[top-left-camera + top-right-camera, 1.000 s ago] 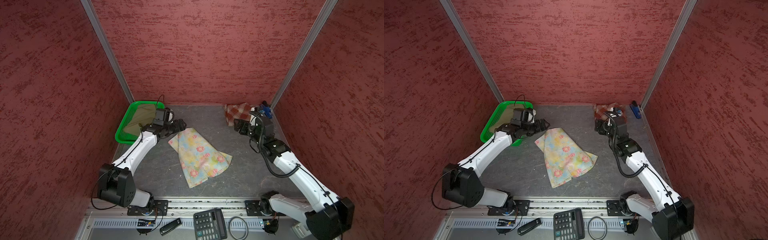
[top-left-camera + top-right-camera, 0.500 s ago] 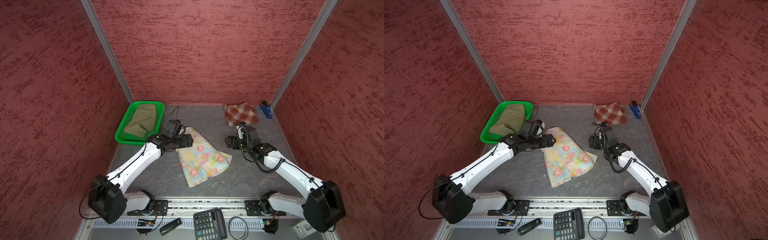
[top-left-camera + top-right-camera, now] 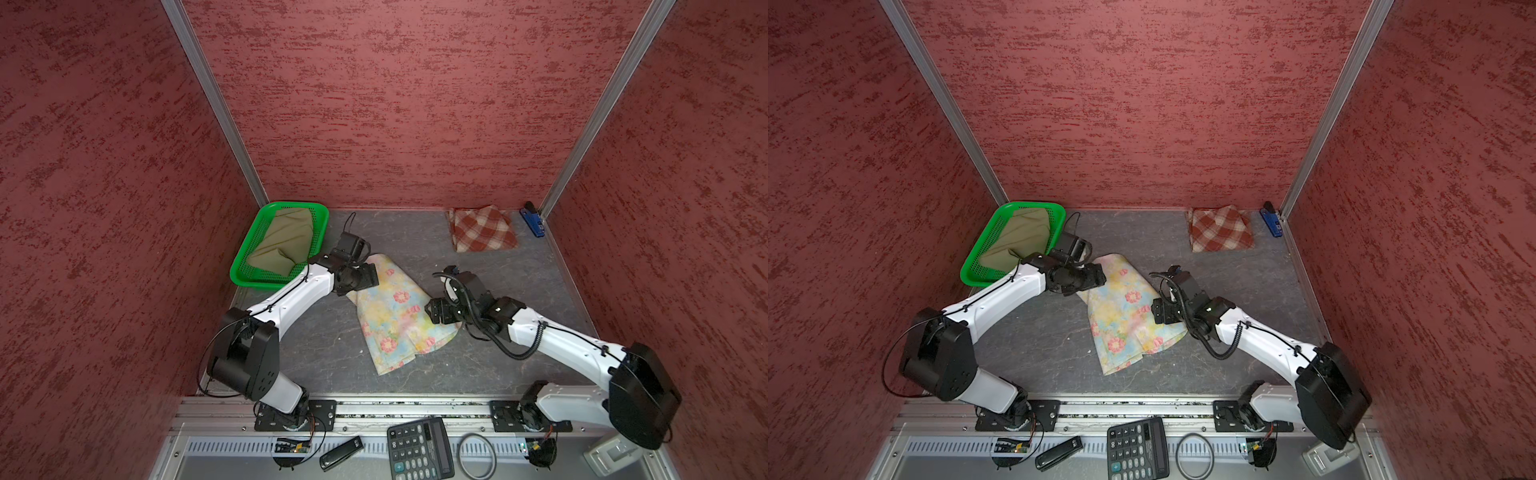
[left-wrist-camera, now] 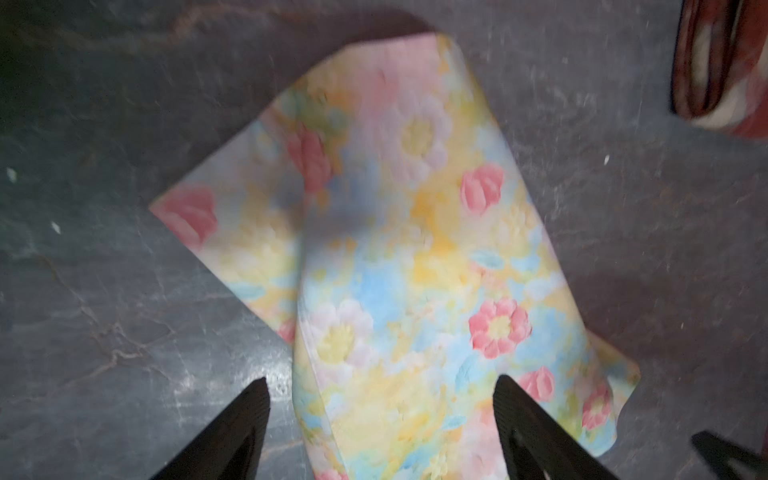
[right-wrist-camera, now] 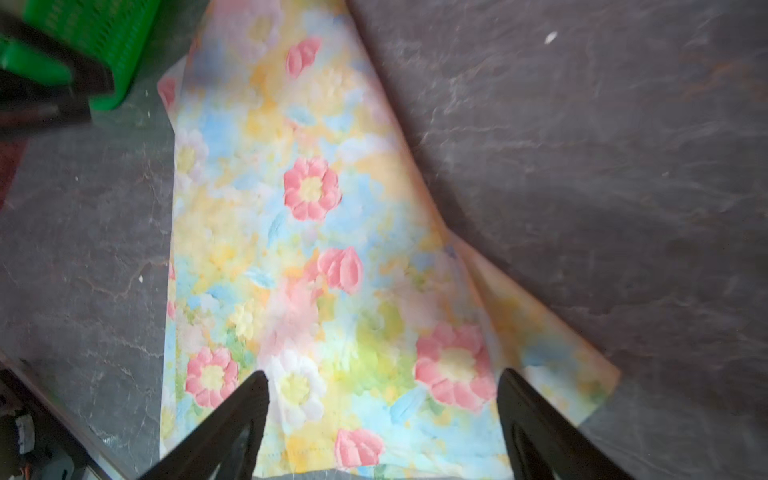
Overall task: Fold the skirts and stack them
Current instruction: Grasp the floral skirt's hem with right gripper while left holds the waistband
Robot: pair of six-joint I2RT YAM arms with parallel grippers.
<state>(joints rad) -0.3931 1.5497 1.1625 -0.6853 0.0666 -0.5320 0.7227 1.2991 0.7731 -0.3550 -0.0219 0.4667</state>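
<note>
The left gripper should next go outward and down onto the far edge, the floral skirt's waist end (image 3: 377, 259) (image 4: 348, 76), and close there, because that edge is beyond the gripper's open fingers.
The pastel floral skirt (image 3: 399, 320) (image 3: 1129, 320) lies flat in the middle of the grey table, partly folded over itself. My left gripper (image 3: 368, 277) (image 4: 380, 380) hovers open over its far left end, one finger off its edge. Over its right edge my right gripper (image 3: 432, 311) (image 5: 380, 376) is open too, with floral cloth beneath the fingers. Neither holds anything. The plaid skirt (image 3: 482, 229) (image 3: 1221, 229) lies folded at the back right. The olive skirt (image 3: 284, 241) (image 3: 1017, 241) lies in the green basket (image 3: 266, 283).
A blue stapler (image 3: 534, 220) sits in the back right corner next to the plaid skirt. Red walls close in three sides. In front of the table's rail lie a calculator (image 3: 419, 449), a grey cable ring (image 3: 476, 455) and a small black device (image 3: 340, 448).
Both arms have drawn back from the far end of the table, the left from the basket and the right from the plaid skirt, and now hang over the floral skirt. Both grippers stayed open.
</note>
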